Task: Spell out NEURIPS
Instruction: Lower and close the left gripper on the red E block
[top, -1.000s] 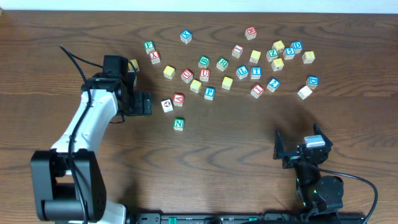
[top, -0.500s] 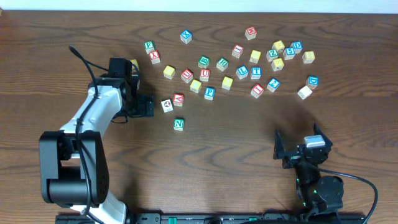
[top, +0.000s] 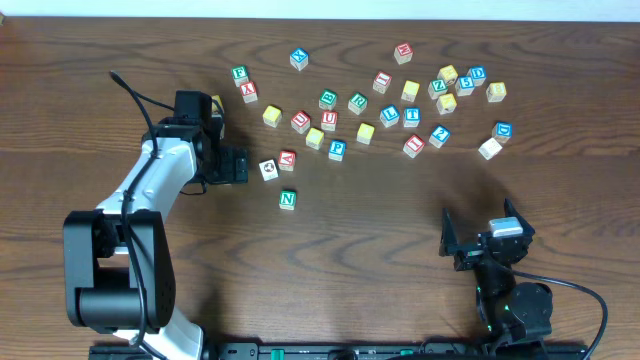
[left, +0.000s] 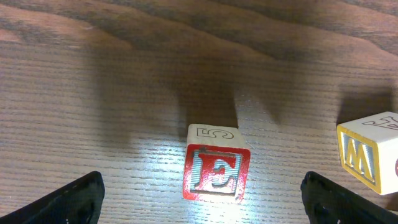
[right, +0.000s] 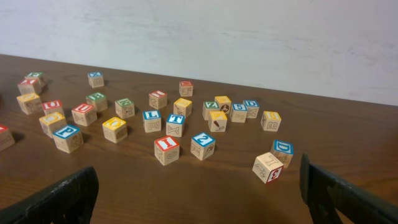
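Observation:
The red E cube (left: 214, 173) is below my left gripper, roughly midway between its open fingers. My left gripper needs to lower them around the cube's sides next and close.
In the left wrist view a red E cube (left: 214, 173) stands on the table (left: 93, 93), centred just beyond my open left gripper (left: 202, 194), with a "5" face above the E. From overhead, my left gripper (top: 232, 168) covers that spot, so the E cube is hidden there. The green N cube (top: 288, 200) sits alone nearer the front. A blue P cube (top: 337, 150) lies in the scatter behind it and also shows as the blue P cube (right: 67, 138). My right gripper (top: 480, 232) rests open at the front right, and nothing lies between the jaws of the right gripper (right: 198, 190).
A cube with a yellow W face (left: 364, 155) stands close to my left gripper's right finger. A white-topped cube (top: 268, 170) and a red cube (top: 288, 159) lie just right of that gripper. Many lettered cubes (top: 411, 117) spread across the back, up to a pale wall (right: 249, 37).
My left arm has turned at its base and its gripper has shifted slightly right. The cubes and the right arm have not moved.

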